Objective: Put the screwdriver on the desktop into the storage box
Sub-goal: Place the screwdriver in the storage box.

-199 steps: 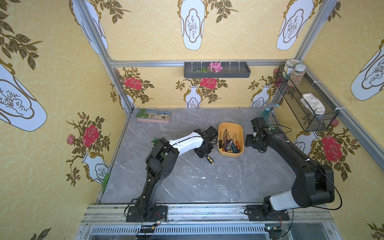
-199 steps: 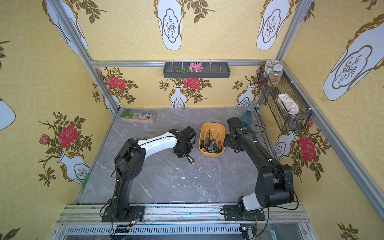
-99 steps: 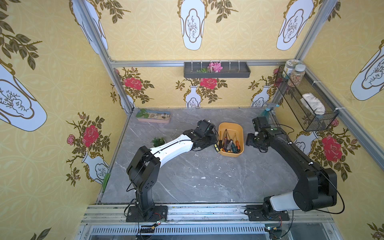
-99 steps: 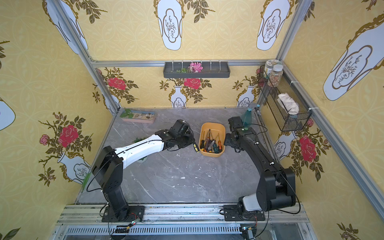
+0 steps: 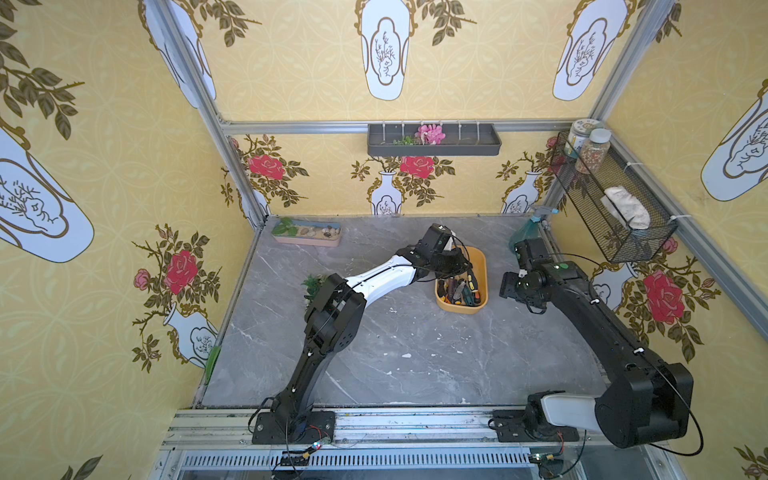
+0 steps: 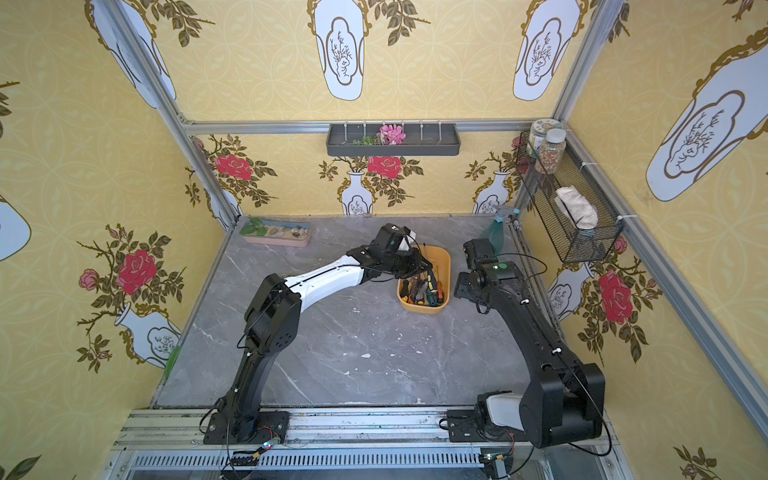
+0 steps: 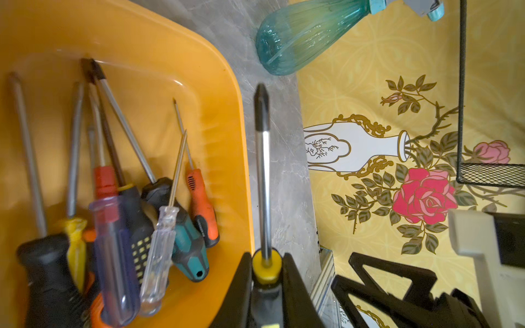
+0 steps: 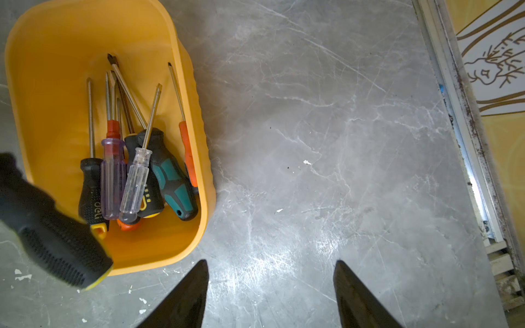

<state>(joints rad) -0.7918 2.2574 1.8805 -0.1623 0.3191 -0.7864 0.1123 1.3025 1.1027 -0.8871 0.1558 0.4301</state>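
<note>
My left gripper moves down toward the orange-handled screwdriver in the storage box next and releases there, since the held screwdriver still hangs above the box's rim.
My left gripper (image 7: 267, 272) is shut on the screwdriver (image 7: 262, 170), clamping its black handle just behind the yellow collar. The silver shaft points straight ahead. It hangs over the inside of the orange-yellow storage box (image 7: 170, 56), seen in both top views (image 5: 481, 266) (image 6: 445, 262). The right wrist view shows the blurred black handle (image 8: 51, 227) over a corner of the box (image 8: 37, 71). Several other screwdrivers (image 8: 136, 170) lie inside. My right gripper (image 8: 270, 272) is open and empty over bare desktop (image 8: 326, 127) beside the box.
A teal spray bottle (image 5: 525, 232) stands at the back right corner. A pink tray of pebbles (image 5: 307, 235) sits back left, with a green sprig (image 5: 313, 282) nearby. A dark wall tray (image 5: 432, 141) and a wire basket (image 5: 611, 203) hang above.
My left arm has swung right and back from the desktop left of the box, carrying the screwdriver over the inside of the box. The right arm has barely moved.
</note>
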